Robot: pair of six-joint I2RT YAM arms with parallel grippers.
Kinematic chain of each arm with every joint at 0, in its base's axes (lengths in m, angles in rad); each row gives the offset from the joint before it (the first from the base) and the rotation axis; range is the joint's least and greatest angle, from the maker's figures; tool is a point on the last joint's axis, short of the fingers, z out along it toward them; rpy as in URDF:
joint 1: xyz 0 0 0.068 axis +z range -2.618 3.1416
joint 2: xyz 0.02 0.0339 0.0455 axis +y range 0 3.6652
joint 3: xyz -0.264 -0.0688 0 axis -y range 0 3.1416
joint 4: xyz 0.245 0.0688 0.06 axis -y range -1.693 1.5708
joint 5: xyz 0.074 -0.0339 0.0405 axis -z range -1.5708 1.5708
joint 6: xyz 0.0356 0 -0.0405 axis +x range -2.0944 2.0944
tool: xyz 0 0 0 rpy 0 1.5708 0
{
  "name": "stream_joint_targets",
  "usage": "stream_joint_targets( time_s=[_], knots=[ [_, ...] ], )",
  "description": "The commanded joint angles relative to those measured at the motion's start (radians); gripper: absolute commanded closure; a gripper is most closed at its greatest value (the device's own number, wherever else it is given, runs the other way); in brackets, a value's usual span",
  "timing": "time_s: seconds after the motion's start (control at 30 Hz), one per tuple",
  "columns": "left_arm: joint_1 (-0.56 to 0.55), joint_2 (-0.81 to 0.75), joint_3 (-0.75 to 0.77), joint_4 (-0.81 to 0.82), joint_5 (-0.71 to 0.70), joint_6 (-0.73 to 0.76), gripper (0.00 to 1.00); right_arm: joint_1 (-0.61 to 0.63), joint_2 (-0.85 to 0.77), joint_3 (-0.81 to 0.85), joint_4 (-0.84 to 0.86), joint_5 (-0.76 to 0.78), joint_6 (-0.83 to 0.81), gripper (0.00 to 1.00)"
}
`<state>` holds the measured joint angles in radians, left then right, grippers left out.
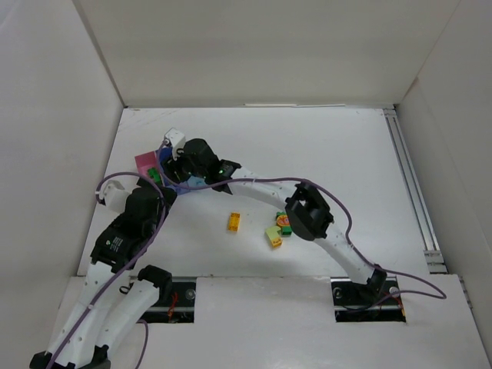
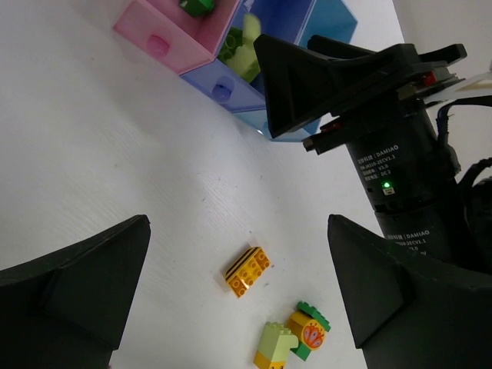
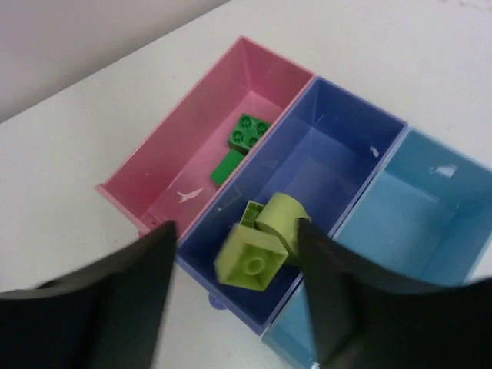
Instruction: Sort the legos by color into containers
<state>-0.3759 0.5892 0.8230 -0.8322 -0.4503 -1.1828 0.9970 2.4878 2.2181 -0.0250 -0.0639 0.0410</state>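
Note:
My left gripper swings across and down over the orange brick's long sides next, as the brick lies below it, to its right in the top view.
The containers show in the right wrist view: a pink box (image 3: pixel 165 165) holding two dark green bricks (image 3: pixel 247 132), a middle blue box (image 3: pixel 338 154) holding light green bricks (image 3: pixel 254 260), and a light blue box (image 3: pixel 430 223) with nothing in it. My right gripper (image 3: pixel 237 240) hovers open over the middle blue box, its jaws clear of the bricks. My left gripper (image 2: pixel 238 246) is open above the table. Below it lie an orange brick (image 2: pixel 247 271), a light green and yellow brick (image 2: pixel 274 347) and a green-orange stack (image 2: pixel 309 329).
From above, the three loose bricks (image 1: pixel 234 222) lie mid-table in front of the right arm's elbow (image 1: pixel 307 211). The pink box (image 1: pixel 146 163) sits at the left, with the right gripper (image 1: pixel 184 163) covering the blue boxes. White walls surround the table.

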Motion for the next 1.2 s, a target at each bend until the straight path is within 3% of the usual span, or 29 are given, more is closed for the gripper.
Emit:
stream_joint_targets(
  time_s=[0.0, 0.23, 0.33, 0.47, 0.7, 0.9, 1.03, 1.07, 1.17],
  knots=[
    [-0.001, -0.022, -0.018, 0.047, 0.018, 0.026, 0.0, 0.012, 0.002, 0.055, 0.056, 0.027, 0.005, 0.25],
    [-0.001, -0.011, -0.028, 0.082, 0.051, 0.063, 0.0, 0.012, -0.044, 0.045, 0.056, 0.027, 0.005, 0.16],
    [-0.001, -0.011, -0.028, 0.071, 0.051, 0.063, 0.0, 0.012, -0.139, -0.039, 0.077, 0.065, -0.015, 0.07],
    [-0.001, -0.002, -0.038, 0.09, 0.07, 0.078, 0.0, -0.026, -0.222, -0.115, 0.089, 0.082, -0.026, 0.02],
    [-0.001, 0.081, -0.029, 0.175, 0.149, 0.238, 0.0, -0.107, -0.502, -0.455, 0.146, 0.183, -0.026, 0.0],
    [-0.011, 0.266, -0.065, 0.382, 0.405, 0.402, 0.0, -0.234, -0.828, -0.904, 0.178, 0.245, 0.078, 0.0],
    [-0.148, 0.384, -0.074, 0.461, 0.339, 0.422, 0.0, -0.319, -1.061, -1.191, 0.178, 0.301, 0.138, 0.0],
    [-0.231, 0.411, -0.049, 0.461, 0.313, 0.422, 0.0, -0.331, -1.11, -1.286, 0.178, 0.315, 0.149, 0.0],
    [-0.306, 0.507, -0.038, 0.495, 0.32, 0.471, 0.0, -0.36, -1.292, -1.399, 0.14, 0.343, 0.172, 0.0]
  ],
)
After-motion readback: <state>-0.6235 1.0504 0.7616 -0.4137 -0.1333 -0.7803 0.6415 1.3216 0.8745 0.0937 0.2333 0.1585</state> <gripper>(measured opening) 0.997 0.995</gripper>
